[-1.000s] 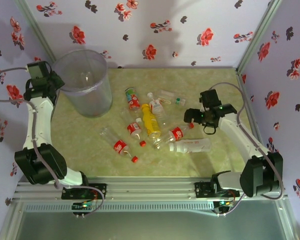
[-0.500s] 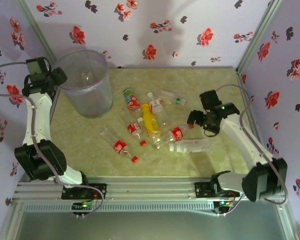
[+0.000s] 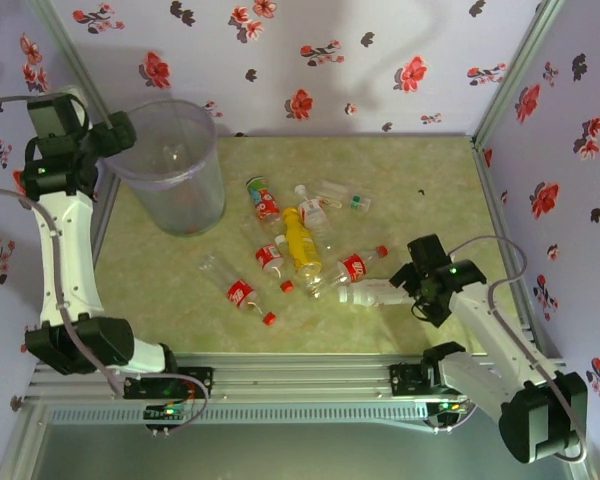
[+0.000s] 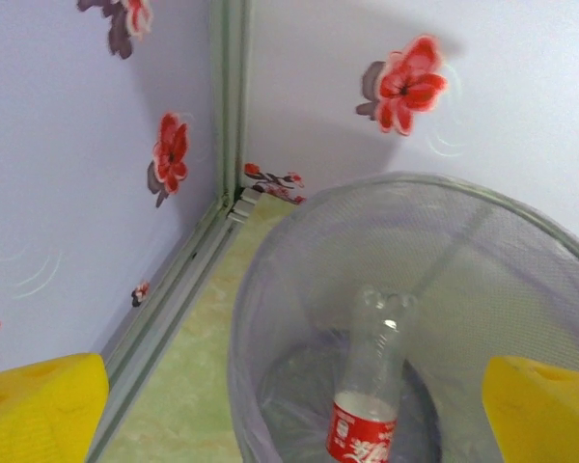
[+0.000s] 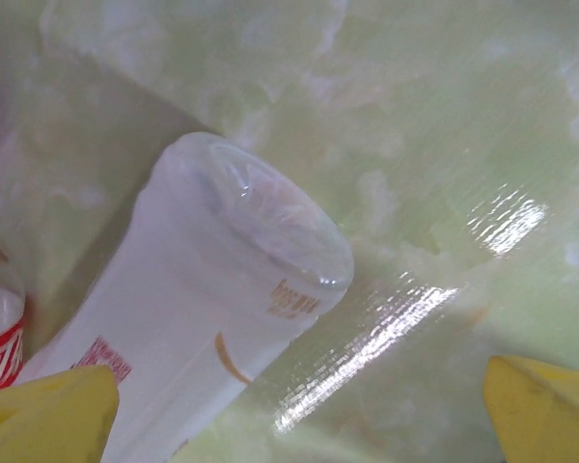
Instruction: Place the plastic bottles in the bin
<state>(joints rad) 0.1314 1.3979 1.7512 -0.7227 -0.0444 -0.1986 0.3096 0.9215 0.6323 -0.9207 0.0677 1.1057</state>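
My right gripper will turn next and come down astride the bottom of the whitish bottle to close there, because it is just below my right gripper, at an angle between the open fingers.
The bin (image 3: 180,195) stands at the far left of the table. My left gripper (image 3: 120,135) hangs open over its rim, nothing between its yellow fingertips (image 4: 39,410). In the left wrist view a clear plastic bottle (image 4: 374,386) with a red label sits inside the bin (image 4: 270,289). Several plastic bottles lie mid-table, among them a yellow one (image 3: 302,240), a red-labelled one (image 3: 266,200) and a whitish one (image 3: 380,292). My right gripper (image 3: 400,283) is open, low at the whitish bottle's base (image 5: 222,318), one fingertip (image 5: 48,415) on its left side.
Floral walls close in the back and both sides. A metal rail (image 3: 300,378) runs along the near edge. Bare green tabletop (image 3: 440,190) lies at the far right. A red-capped bottle (image 3: 242,293) lies nearest the left arm's base.
My left gripper opened and rose over the bin, and the bottle it held now lies inside. My right arm swung toward the near edge, down to the whitish bottle.
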